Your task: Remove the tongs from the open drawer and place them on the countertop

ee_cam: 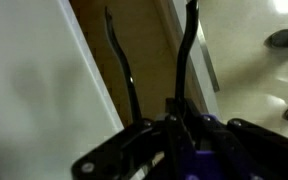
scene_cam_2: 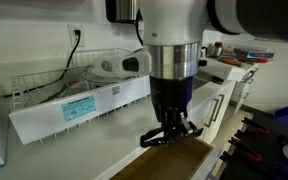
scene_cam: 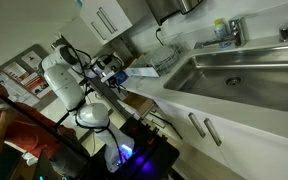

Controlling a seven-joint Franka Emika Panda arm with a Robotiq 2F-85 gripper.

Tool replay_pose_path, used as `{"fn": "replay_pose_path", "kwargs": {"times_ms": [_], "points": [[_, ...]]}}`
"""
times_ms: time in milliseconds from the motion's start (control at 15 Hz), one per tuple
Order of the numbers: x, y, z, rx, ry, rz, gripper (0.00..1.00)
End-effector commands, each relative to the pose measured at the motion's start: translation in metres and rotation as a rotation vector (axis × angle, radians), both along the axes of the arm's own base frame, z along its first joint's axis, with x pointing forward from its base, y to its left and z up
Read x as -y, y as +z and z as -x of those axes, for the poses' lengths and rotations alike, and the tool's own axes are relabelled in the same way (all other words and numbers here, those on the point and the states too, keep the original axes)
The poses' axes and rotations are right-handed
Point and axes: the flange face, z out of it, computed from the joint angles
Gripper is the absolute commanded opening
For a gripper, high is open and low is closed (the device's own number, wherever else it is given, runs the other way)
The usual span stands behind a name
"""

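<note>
My gripper needs to move outward next, since the clear countertop [ee_cam: 26,88] beside the labelled box lies outward of it, then go down there and release the tongs [ee_cam: 187,50].
My gripper [ee_cam: 170,112] is shut on the black tongs [ee_cam: 187,50]. Their two thin arms stick out away from the wrist camera, spread apart. Below them lies the open drawer [ee_cam: 149,55] with its light brown wooden inside. In an exterior view the gripper [scene_cam_2: 170,133] hangs just above the drawer [scene_cam_2: 174,165], at the edge of the white countertop [scene_cam_2: 44,150]. The tongs show there only as a dark shape between the fingers. The countertop [scene_cam: 142,90] with its steel sink [scene_cam: 239,70] also shows in an exterior view.
A wire dish rack [scene_cam_2: 39,85] and a long white labelled box [scene_cam_2: 84,108] stand on the countertop behind the gripper. White cabinet fronts with bar handles [scene_cam_2: 219,105] lie beside the drawer. A faucet [scene_cam: 229,30] stands behind the sink. A person in red [scene_cam: 4,125] is near the robot.
</note>
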Motion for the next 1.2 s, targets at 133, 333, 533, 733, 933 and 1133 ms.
{"fn": "replay_pose_path", "kwargs": {"times_ms": [133,333,533,733,933,1133], "points": [[0.002,0.019,0.001,0.021,-0.003,-0.004,0.12],[0.004,0.016,-0.008,0.083,-0.039,0.008,0.03],[0.006,0.026,-0.038,0.276,-0.060,0.010,0.03],[0.016,0.014,-0.073,0.387,-0.046,0.066,0.03],[0.024,-0.009,-0.101,0.419,-0.032,0.088,0.03],[0.027,-0.034,-0.123,0.425,-0.016,0.052,0.03]]}}
